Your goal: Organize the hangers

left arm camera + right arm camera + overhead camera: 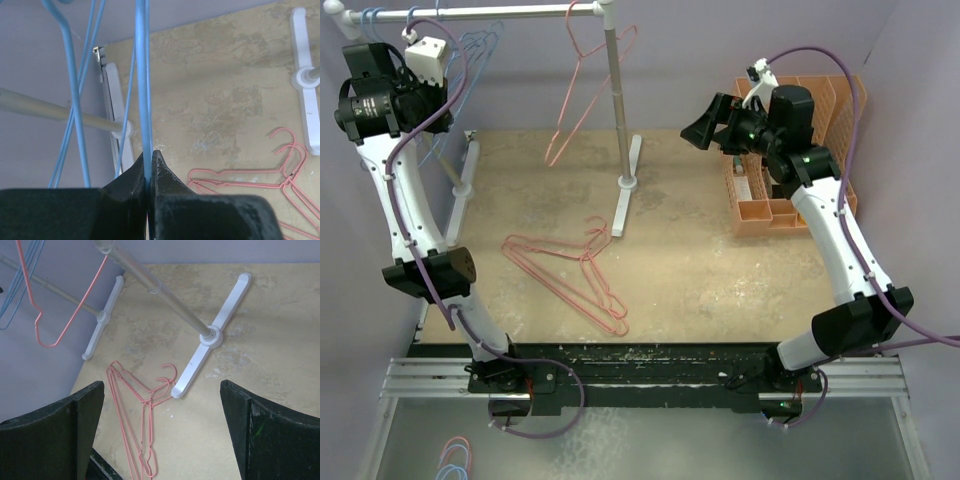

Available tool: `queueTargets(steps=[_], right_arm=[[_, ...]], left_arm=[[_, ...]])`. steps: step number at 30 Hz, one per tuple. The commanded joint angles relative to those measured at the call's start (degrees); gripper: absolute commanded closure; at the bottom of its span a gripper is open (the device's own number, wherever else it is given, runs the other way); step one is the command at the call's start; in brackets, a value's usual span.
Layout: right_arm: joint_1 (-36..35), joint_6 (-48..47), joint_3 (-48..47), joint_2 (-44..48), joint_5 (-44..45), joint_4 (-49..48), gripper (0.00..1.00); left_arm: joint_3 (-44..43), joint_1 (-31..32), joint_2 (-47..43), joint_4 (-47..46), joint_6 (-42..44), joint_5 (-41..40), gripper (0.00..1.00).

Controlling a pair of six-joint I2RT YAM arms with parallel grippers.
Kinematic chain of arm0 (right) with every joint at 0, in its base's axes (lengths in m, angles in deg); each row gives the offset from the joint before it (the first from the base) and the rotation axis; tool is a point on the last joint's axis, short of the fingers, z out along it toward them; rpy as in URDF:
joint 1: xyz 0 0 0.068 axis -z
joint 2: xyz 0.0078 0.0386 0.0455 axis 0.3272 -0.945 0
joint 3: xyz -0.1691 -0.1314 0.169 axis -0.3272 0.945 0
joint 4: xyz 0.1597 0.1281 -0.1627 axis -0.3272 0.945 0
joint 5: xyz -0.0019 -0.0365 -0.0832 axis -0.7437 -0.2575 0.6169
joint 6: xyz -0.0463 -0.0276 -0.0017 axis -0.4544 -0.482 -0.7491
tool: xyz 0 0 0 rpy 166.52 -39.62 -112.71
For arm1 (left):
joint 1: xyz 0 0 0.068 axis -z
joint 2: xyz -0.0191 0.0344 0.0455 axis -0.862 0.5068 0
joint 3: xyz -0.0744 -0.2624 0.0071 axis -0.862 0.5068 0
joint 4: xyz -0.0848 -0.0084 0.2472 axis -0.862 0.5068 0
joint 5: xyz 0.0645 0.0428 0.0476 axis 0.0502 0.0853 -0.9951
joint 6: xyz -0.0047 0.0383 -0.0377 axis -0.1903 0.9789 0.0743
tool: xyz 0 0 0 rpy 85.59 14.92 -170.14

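Other light blue hangers hang on the left in the top view. My left gripper next needs to slide its light blue hanger that way along the white rack's top bar (500, 13) and then open.
My left gripper (425, 55) is raised at the left end of the white rack's top rail (500, 13), shut on a light blue hanger (142, 80). More light blue hangers (478, 45) hang from the rail beside it (70, 90). One pink hanger (582, 85) hangs from the rail near the right post and shows in the right wrist view (60, 315). A pile of pink hangers (570, 275) lies on the table (245, 177) (140, 420). My right gripper (705, 128) is wide open and empty, held high over the table's right side.
The white pole rack stands at the back, with its right post (616, 100) on a flat foot (628, 185) and a left foot (465, 180). An orange slotted holder (790, 150) stands at the back right. More hangers (455, 460) lie below the table's front edge.
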Motion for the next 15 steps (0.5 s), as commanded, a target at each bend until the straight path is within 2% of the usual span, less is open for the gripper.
queueTargets(steps=[1,8,14,15], right_arm=[[0.18,0.9,0.38,0.95,-1.98,-2.97,0.0],[0.2,0.86,0.92,0.77,-2.39,-3.08,0.0],[-0.15,-1.84,5.14,-1.22,-1.43,-2.33,0.0],[-0.9,-2.75,6.19,-1.7,-0.96,-2.14,0.0]], left_arm=[[-1.38,-1.28,1.67,0.04,-0.26,-1.91,1.0],[-0.89,-3.09,1.89,-0.13,-0.24,-2.79,1.0],[1.54,-7.55,0.84,-1.4,-0.57,-1.78,1.0],[1.55,-8.1,0.79,-1.38,-0.54,-1.87,0.96]])
